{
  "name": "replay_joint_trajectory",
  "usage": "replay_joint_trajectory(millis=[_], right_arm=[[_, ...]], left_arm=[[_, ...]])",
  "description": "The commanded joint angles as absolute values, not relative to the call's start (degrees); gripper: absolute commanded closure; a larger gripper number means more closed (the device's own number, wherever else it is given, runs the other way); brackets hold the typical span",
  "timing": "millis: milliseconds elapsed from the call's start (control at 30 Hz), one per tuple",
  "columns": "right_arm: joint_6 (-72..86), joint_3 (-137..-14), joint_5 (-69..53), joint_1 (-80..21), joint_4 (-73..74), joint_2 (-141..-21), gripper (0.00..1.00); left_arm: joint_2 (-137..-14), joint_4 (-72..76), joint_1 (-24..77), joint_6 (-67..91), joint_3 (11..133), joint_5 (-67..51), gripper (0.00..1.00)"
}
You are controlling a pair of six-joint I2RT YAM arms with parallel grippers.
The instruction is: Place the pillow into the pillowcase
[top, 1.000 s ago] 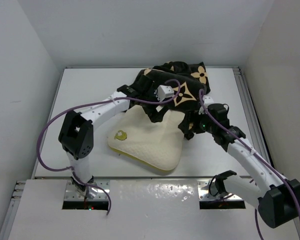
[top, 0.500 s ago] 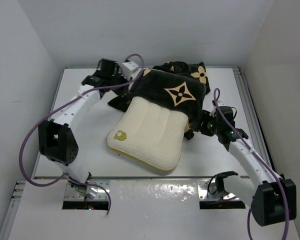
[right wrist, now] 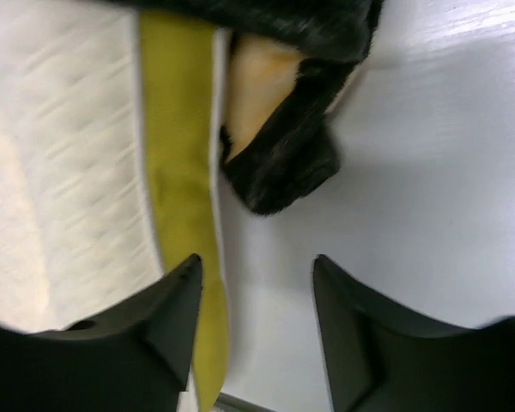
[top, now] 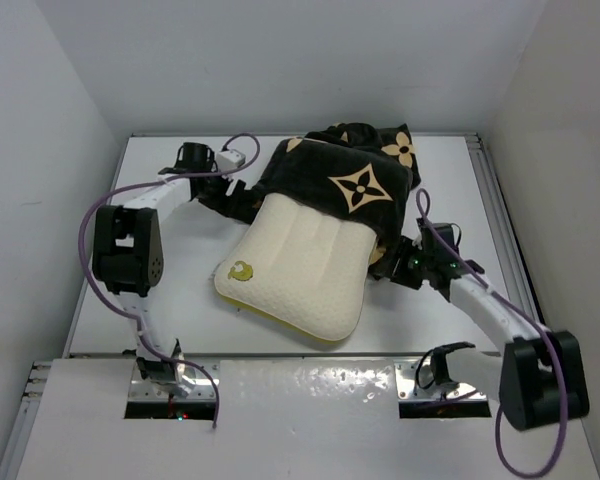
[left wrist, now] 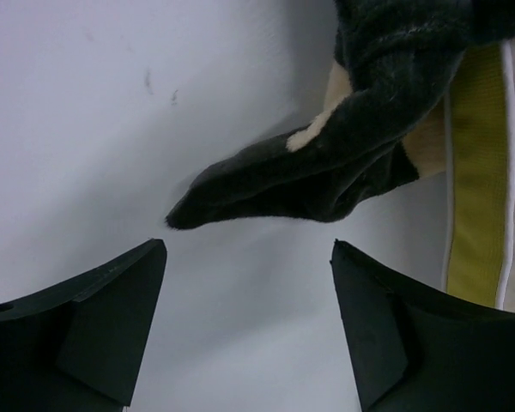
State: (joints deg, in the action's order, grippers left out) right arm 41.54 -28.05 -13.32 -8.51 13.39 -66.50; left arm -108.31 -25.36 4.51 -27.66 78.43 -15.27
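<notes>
My left gripper should move down and slightly right onto the black flap [left wrist: 326, 184] next and close on it, as the flap is still below the fingers and just to their right in the top view.
The cream pillow [top: 295, 270] lies mid-table, gold emblem [top: 242, 270] at its near left. The black flowered pillowcase [top: 350, 180] covers its far part; the near half is bare. My left gripper [top: 228, 200] is low at the pillowcase's left corner and stands open and empty [left wrist: 249, 249]. A black flap [left wrist: 326, 184] lies just ahead of it, the pillow's yellow band [left wrist: 476, 172] to the right. My right gripper [top: 388, 262] is at the pillow's right edge, open [right wrist: 257, 259], nothing between its fingers. A pillowcase corner [right wrist: 283, 163] lies ahead of it, beside the yellow band [right wrist: 176, 129].
The white table [top: 160, 290] is boxed in by white walls left, back and right. A metal rail [top: 500, 220] runs along the right edge. Purple cables loop off both arms above the table.
The left arm swung from on top of the pillowcase to its left corner, the cover now drawn flat over the pillow's far part. Left jaws shut, then opened. The right gripper slid nearer along the pillow's edge.
</notes>
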Motion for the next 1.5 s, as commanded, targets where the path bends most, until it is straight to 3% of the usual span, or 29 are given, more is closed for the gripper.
replay_joint_trajectory(millis=[0, 33, 167, 267, 367, 467, 500, 567, 667, 700, 767, 800, 833, 900, 933, 1033, 1267, 1467], right_arm=[[39.82, -25.67, -9.68, -9.41, 15.81, -55.66, 0.44], [39.73, -24.27, -9.49, -9.32, 16.34, -53.63, 0.35], [38.67, -23.2, -16.94, -10.45, 14.15, -50.45, 0.21], [38.41, -25.48, -20.57, -14.58, 14.06, -55.01, 0.12], [40.25, -26.1, -18.9, -18.1, 11.09, -59.23, 0.09], [43.85, -26.02, -17.75, -20.3, 5.11, -63.01, 0.07], [45.95, -25.93, -17.58, -20.82, 3.36, -63.89, 0.06], [48.5, -26.28, -17.4, -22.58, 0.35, -67.57, 0.06], [49.04, -28.65, -17.4, -24.69, -2.99, -73.71, 0.06], [48.96, -29.35, -17.32, -24.96, -3.08, -75.31, 0.06], [49.48, -30.93, -17.49, -25.05, -4.13, -78.81, 0.13], [50.18, -31.63, -17.84, -24.79, -4.74, -79.97, 0.21], [50.53, -33.47, -18.36, -24.0, -4.83, -80.94, 0.39], [50.89, -35.85, -20.47, -22.95, -4.92, -82.96, 0.53], [50.63, -38.64, -21.61, -21.81, -4.92, -83.23, 0.7], [50.36, -44.63, -24.52, -19.43, -5.1, -83.5, 0.97], [62.74, -49.22, -21.81, -16.88, -20.99, -83.67, 1.0], [69.52, -40.71, -10.04, -15.73, -23.91, -80.43, 1.0]], left_arm=[[-108.72, -18.02, 3.96, -26.63, 79.02, -22.76, 0.23], [-109.07, -17.32, 4.04, -26.37, 78.58, -23.2, 0.22], [-113.28, -14.42, 4.39, -25.4, 78.13, -23.64, 0.22], [-115.3, -13.63, 4.48, -24.09, 77.79, -25.04, 0.22], [-115.31, -12.92, 5.53, -23.29, 76.56, -24.0, 0.25], [-114.79, -11.87, 6.59, -23.64, 74.71, -22.5, 0.42], [-114.79, -12.04, 6.85, -23.82, 74.71, -22.5, 0.58], [-114.7, -13.26, 7.03, -23.47, 74.45, -23.2, 0.77], [-113.82, -13.97, 7.21, -23.2, 73.57, -23.73, 0.99], [-113.47, -14.06, 7.38, -22.94, 73.3, -23.47, 1.0], [-112.33, -15.11, 7.47, -22.94, 72.69, -22.77, 1.0], [-111.8, -15.12, 7.56, -23.03, 72.34, -22.68, 1.0], [-110.93, -15.38, 7.56, -23.11, 71.99, -22.41, 1.0], [-110.04, -16.43, 7.73, -24.42, 71.02, -22.33, 1.0], [-109.52, -17.83, 8.0, -25.13, 71.02, -21.63, 1.0], [-108.37, -20.99, 9.14, -29.17, 71.1, -21.45, 1.0], [-105.21, -32.86, 9.32, -39.09, 71.02, -24.6, 1.0], [-103.27, -43.14, 7.92, -49.45, 70.4, -27.42, 1.0]])
